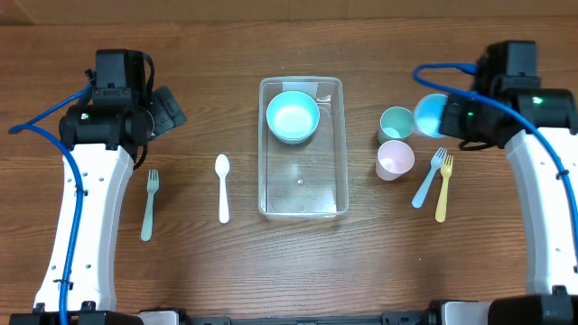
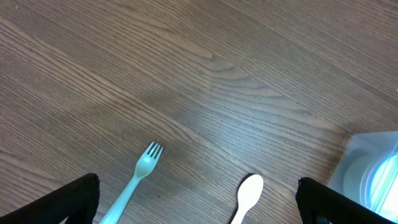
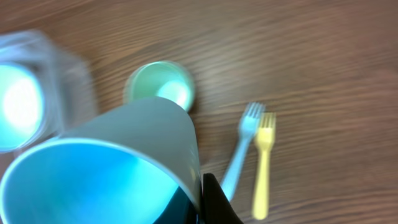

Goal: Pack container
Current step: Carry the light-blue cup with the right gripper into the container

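My right gripper carries the blue cup (image 1: 429,114) left in the overhead view next, to the container's bare bottom beside the teal bowl, then lowers and releases it.
The clear container (image 1: 302,203) stands at the table's middle with a teal bowl (image 1: 293,116) in its far end. My right gripper (image 1: 449,116) is shut on the rim of a blue cup (image 1: 429,114), held in the air right of the container; the cup fills the right wrist view (image 3: 112,165). Below it stand a teal cup (image 1: 396,123) and a pink cup (image 1: 395,160); the teal cup also shows in the right wrist view (image 3: 160,83). My left gripper (image 2: 198,202) is open and empty above the table's left.
A teal fork (image 1: 149,204) and a white spoon (image 1: 223,186) lie left of the container. A blue fork (image 1: 430,178) and a yellow fork (image 1: 443,188) lie to its right, near the cups.
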